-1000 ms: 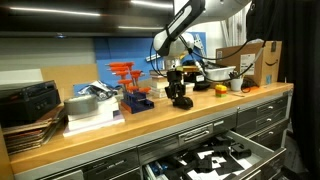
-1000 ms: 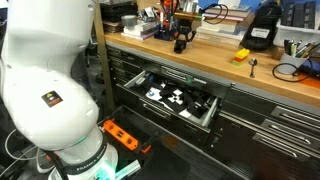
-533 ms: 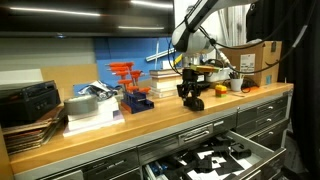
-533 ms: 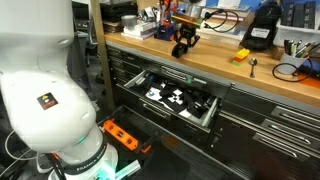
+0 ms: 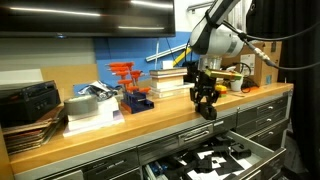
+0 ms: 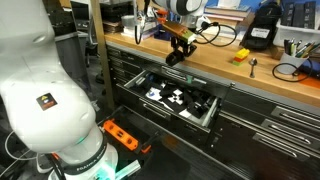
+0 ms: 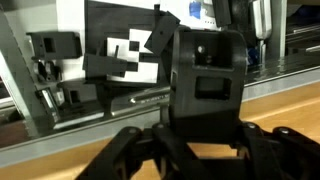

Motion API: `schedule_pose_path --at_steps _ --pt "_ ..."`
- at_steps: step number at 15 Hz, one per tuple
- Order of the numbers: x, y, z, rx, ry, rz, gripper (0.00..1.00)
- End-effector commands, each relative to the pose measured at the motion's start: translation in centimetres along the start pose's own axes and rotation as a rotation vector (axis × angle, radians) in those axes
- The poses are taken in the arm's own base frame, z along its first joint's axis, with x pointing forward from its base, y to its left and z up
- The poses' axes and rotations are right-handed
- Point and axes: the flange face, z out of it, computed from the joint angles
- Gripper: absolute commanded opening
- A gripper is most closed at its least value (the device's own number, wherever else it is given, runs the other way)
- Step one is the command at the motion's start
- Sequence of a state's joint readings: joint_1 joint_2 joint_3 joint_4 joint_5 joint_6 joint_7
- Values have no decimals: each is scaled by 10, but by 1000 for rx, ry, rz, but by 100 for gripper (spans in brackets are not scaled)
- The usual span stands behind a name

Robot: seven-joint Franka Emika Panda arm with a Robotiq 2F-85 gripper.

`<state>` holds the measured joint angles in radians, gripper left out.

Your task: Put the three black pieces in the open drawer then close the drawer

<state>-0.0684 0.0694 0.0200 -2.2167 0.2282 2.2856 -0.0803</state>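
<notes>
The robot's gripper should next draw back, turn and go down onto the drawer's white patches to release the black piece, because those patches lie below and back from the gripper.
My gripper [image 5: 206, 103] hangs just above the front edge of the wooden bench top, over the open drawer [image 5: 225, 160]. It also shows in an exterior view [image 6: 176, 54]. It is shut on a chunky black piece [image 7: 205, 75], which fills the middle of the wrist view between the finger links. The drawer [image 6: 205, 118] is pulled out below the bench, its inside black with white cut-out patches [image 7: 120, 55]. Other black pieces stand out against the white patches in the drawer in the wrist view.
A blue-and-red clamp stand [image 5: 133, 88] stands mid-bench beside a grey box [image 5: 92, 105]. A cardboard box [image 5: 268, 62] and cables sit at the far end. A small yellow item [image 6: 241, 55] lies on the bench. The white robot base [image 6: 103, 165] and an orange power strip [image 6: 122, 134] are near the cabinet.
My gripper has lifted the black piece off the bench and carried it from the back of the bench toward the front edge, over the open drawer.
</notes>
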Motion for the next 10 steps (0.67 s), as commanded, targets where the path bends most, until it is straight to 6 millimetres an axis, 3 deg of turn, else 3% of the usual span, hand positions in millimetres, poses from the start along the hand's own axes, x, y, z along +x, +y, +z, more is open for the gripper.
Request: schedule_pose_path --at_steps 1,3,10 --pt "-52 9 4 28 38 118 33" --pt "-64 10 15 34 43 190 33" --pt "-73 23 58 126 125 541 33"
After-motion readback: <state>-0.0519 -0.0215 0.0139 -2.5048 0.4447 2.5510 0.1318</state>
